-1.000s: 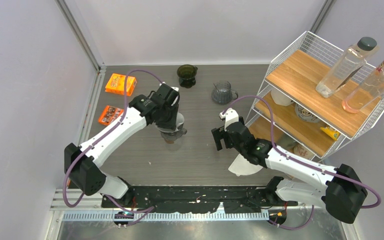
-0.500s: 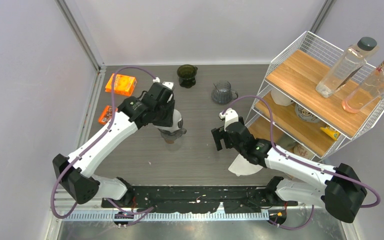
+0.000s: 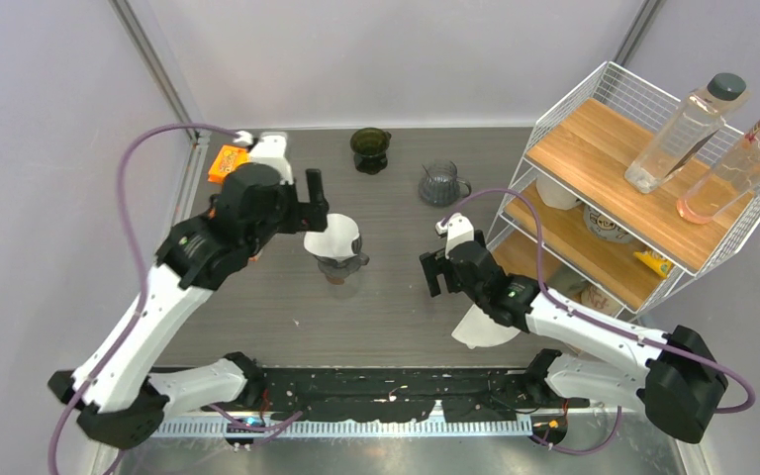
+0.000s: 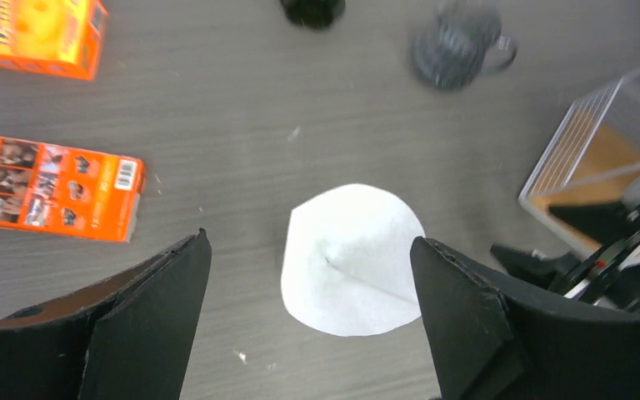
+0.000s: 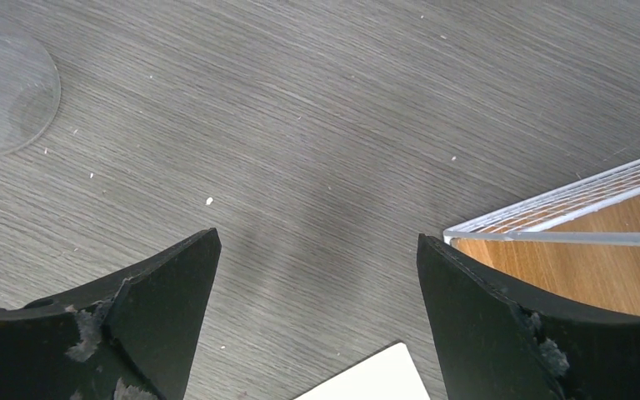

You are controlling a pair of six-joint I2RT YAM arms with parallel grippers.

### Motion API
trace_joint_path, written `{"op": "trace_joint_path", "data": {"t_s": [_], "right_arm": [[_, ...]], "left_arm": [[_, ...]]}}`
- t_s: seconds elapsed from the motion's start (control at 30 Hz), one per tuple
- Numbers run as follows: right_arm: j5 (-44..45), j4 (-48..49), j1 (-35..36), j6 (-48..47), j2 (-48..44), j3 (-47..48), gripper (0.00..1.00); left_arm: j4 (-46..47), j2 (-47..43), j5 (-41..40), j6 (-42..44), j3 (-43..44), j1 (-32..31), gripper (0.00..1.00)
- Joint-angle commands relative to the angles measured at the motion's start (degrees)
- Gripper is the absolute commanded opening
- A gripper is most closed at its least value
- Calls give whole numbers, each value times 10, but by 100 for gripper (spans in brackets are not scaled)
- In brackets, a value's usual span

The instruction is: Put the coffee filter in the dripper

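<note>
The dark green dripper stands outward of my right gripper, to its left in the top view, so my right gripper next needs to go outward and across to the dripper's pitcher-side rim point(image 3: 387, 147).
The white coffee filter point(image 3: 331, 237) sits as an open cone in the small dark dripper point(image 3: 344, 265) at the middle of the table. In the left wrist view the filter point(image 4: 350, 260) lies below and between my fingers and covers the dripper. My left gripper point(image 3: 310, 205) point(image 4: 308, 239) hangs open above the filter's left side, holding nothing and clear of the paper. Over bare table to the right of the dripper, my right gripper point(image 3: 432, 272) point(image 5: 317, 236) stands open and empty.
A second white paper point(image 3: 482, 327) point(image 5: 367, 379) lies under the right arm. Two orange boxes point(image 4: 54, 187) point(image 4: 37, 33) lie at the left. A dark green dripper point(image 3: 369, 148) and a glass pitcher point(image 3: 441, 183) stand at the back. A wire shelf point(image 3: 643, 188) holding bottles fills the right.
My left gripper opened and let go of the filter, which stays in the dripper. The left arm rose and drew back to the left. The right arm has not moved.
</note>
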Motion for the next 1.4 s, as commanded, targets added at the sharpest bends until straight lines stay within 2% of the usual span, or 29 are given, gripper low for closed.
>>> {"op": "trace_joint_path", "data": {"t_s": [0.0,0.1,0.2,0.37,0.53,0.7,0.83,1.03,1.2,1.27,1.37], "right_arm": [[23,17,0,7,-29,17,95],[23,18,0,8,-38,14,95],[25,16,0,8,-47,13,95],[26,10,0,10,-64,15,96],[12,10,0,12,-64,22,95],[-9,5,1,17,-33,52,95],[-43,3,6,2,14,89,96],[7,-44,10,9,97,188,95],[22,-116,11,20,208,326,96],[31,-141,9,1,251,383,95],[0,-185,1,-30,314,492,95]], "left_arm": [[101,-75,-120,23,-21,0,100],[131,-100,-167,25,-44,13,100],[165,-118,-167,23,-75,48,100],[192,-117,-101,3,-115,130,99],[243,-101,-66,-8,-170,177,100],[264,-68,-34,-18,-202,209,100],[302,-52,35,-25,-238,250,100],[345,-11,146,-60,-255,319,100],[349,3,154,-58,-271,327,100],[376,-9,152,-66,-299,328,100],[423,-18,177,-64,-325,333,100]]}}
